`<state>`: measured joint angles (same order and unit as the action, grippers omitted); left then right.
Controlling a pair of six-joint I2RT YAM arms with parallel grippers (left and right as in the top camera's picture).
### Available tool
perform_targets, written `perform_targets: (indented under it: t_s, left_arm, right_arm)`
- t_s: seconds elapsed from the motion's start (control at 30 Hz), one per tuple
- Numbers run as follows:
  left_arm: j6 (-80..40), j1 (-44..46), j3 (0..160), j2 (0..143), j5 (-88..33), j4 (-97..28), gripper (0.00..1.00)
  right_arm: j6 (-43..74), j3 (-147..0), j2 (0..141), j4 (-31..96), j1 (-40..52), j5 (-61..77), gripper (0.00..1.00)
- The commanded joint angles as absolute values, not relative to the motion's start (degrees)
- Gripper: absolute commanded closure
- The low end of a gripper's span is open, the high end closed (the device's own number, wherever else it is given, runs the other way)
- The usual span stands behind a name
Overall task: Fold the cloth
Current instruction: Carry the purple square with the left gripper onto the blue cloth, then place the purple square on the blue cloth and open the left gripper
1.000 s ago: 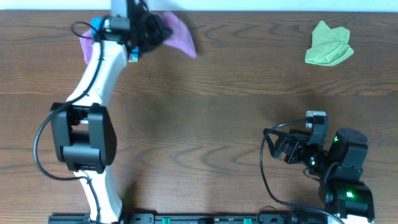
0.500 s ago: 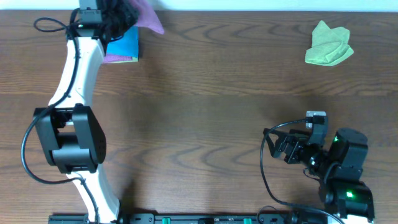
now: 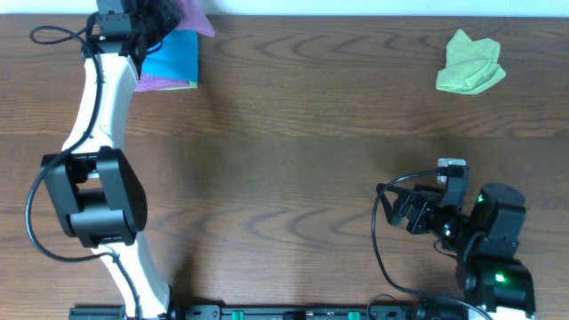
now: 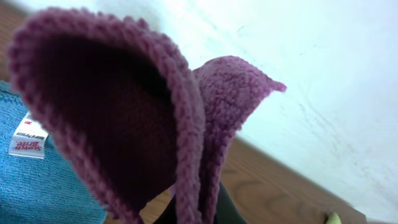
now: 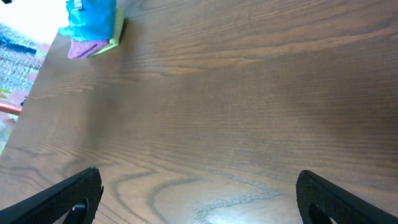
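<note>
The robot's left gripper will next bring the purple fold down, moving slightly left in the overhead view, and let it go onto the blue cloth atop the stack (image 3: 175,59) (image 4: 50,179), because that cloth is below.
My left gripper (image 3: 164,16) is at the far left back edge of the table, shut on a purple cloth (image 3: 191,18). In the left wrist view the purple cloth (image 4: 124,124) hangs folded over from the jaws and covers part of the frame, with white wall, blue cloth and table around it. Below it lies a stack of folded cloths with a blue cloth (image 3: 176,58) on top; the blue one and its white label also show in the left wrist view (image 4: 37,180). A crumpled green cloth (image 3: 471,64) lies at the back right. My right gripper (image 5: 199,199) is open and empty over bare table near the front right.
The stack shows in the right wrist view (image 5: 92,28) with purple and yellow-green layers under the blue. The wooden table (image 3: 302,160) ends at a white wall at the back. The right arm base (image 3: 493,258) sits at the front right.
My left arm has swung left along the back edge, carrying the purple cloth from beside the stack to above its back right corner. The blue cloth is now uncovered. The right arm has not moved.
</note>
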<state>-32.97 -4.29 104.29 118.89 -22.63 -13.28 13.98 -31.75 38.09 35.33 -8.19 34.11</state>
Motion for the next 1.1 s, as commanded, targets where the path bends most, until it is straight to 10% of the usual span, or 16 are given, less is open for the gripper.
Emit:
perform_targets:
  t_s: [0.0,1.07]
  left_arm:
    - [-32.1,-4.5,105.3,121.5,-22.1,-13.1,0.94]
    - [-20.4,-10.7,105.3,124.4,-18.6,-21.6,0.94]
  right_arm:
    - [13.2,-31.6,37.8,35.4,-8.6,34.9,0.01]
    - [13.2,-31.6,37.8,35.4,-8.6,34.9,0.01]
